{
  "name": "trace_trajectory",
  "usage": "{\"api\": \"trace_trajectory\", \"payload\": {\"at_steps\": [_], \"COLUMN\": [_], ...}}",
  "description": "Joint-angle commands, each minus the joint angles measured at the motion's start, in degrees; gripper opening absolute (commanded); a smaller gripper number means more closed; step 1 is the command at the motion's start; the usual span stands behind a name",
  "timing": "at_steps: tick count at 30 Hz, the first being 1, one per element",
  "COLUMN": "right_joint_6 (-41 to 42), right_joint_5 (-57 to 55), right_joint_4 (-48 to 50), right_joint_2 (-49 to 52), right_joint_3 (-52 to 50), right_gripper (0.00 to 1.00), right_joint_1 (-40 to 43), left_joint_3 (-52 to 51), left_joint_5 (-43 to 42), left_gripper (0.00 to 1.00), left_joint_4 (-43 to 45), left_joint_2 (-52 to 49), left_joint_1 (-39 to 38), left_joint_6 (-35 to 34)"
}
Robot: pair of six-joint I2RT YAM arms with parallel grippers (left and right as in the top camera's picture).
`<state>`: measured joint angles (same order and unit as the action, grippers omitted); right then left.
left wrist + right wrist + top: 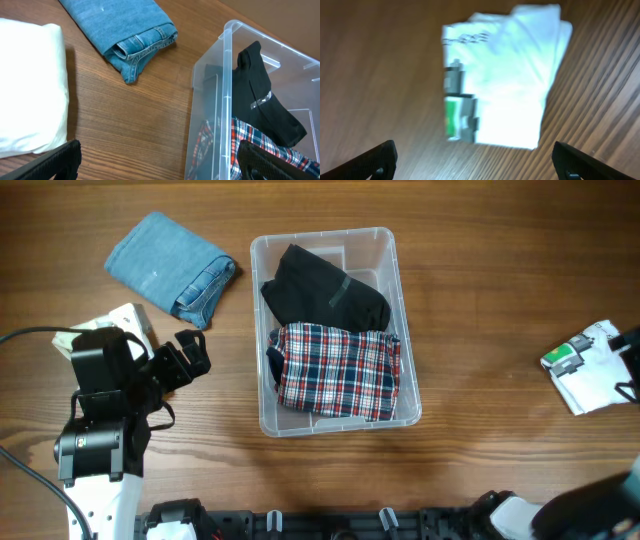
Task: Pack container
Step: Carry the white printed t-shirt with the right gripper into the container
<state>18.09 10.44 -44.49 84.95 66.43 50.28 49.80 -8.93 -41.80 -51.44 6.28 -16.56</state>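
My right gripper will next lower onto the garment's plain white part beside the green print, as this garment is still outside the container, below my open fingers.
The clear plastic container [405, 320] stands mid-table and holds a folded black garment [325, 290] and a folded red plaid garment [340, 370]. In the left wrist view its wall [212, 95] shows at right. Folded blue jeans [170, 265] lie to its left, also in the left wrist view [125, 30]. A folded white garment [125, 320] lies under my left arm, also in the left wrist view [30, 85]. My left gripper [190, 355] is open and empty, left of the container. A white garment with a green print [585, 365] lies far right; my right gripper [475, 162] is open above it [505, 85].
The wooden table [500, 270] extends to all sides. My left arm's base and cable [100, 450] occupy the front left corner. Dark fixtures [330, 525] run along the front edge.
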Motion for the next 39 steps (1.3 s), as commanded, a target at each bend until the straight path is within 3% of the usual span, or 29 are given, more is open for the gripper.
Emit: {"api": "trace_trajectory", "payload": {"at_steps": [1, 7, 13, 14, 15, 17, 18, 24, 28, 32, 37, 39], "right_joint_6": [-2.4, -5.29, -8.22, -9.77, -10.32, -10.54, -10.56, -12.87, -18.18, -30.23, -49.51, -54.45], "right_joint_5": [5.18, 6.88, 10.99, 13.99, 16.31, 20.15, 22.99, 35.67, 39.6, 29.51, 10.93, 9.01], "right_joint_4": [1.07, 5.49, 9.35, 9.81, 10.03, 10.25, 10.23, 11.06, 10.8, 8.52, 0.63, -1.68], "right_joint_2": [8.31, 21.42, 27.32, 27.87, 27.96, 27.69, 27.3, 14.86, -0.17, -11.89, -13.81, -11.58], "right_joint_3": [-0.44, -0.46, -0.48, -0.48, -0.48, -0.46, -0.46, 0.57, 3.87, 6.97, 9.42, 9.42], "right_gripper": [1.0, 1.0, 0.96, 0.82, 0.58, 0.28, 0.08, 0.04, 0.04, 0.04, 0.04, 0.04], "right_joint_1": [3.76, 4.09, 4.02, 4.0, 4.0, 4.0, 4.0, -0.55, -14.36, -35.87, -66.36, -72.81], "left_joint_3": [1.22, 1.22, 1.22, 1.22, 1.22, 1.22, 1.22, 1.22, 1.22, 1.22, 1.22, 1.22], "left_joint_5": [-0.63, -0.63, -0.63, -0.66, -0.66, -0.63, -0.66, -0.63, -0.66, -0.66, -0.66, -0.66], "left_gripper": [1.0, 1.0, 1.0, 1.0, 1.0, 1.0, 1.0, 1.0, 1.0, 1.0, 1.0, 1.0], "left_joint_4": [0.11, -0.09, -0.26, -0.24, -0.26, -0.24, -0.24, -0.24, -0.26, -0.55, -1.16, -1.16], "left_joint_2": [0.04, 0.04, 0.04, 0.04, 0.04, 0.04, 0.04, 0.04, 0.04, 0.04, 0.04, 0.04], "left_joint_1": [0.33, 0.33, 0.33, 0.33, 0.33, 0.33, 0.33, 0.33, 0.33, 0.33, 0.33, 0.33], "left_joint_6": [1.11, 1.11, 1.11, 1.11, 1.11, 1.11, 1.11, 1.11, 1.11, 1.11, 1.09, 1.11]}}
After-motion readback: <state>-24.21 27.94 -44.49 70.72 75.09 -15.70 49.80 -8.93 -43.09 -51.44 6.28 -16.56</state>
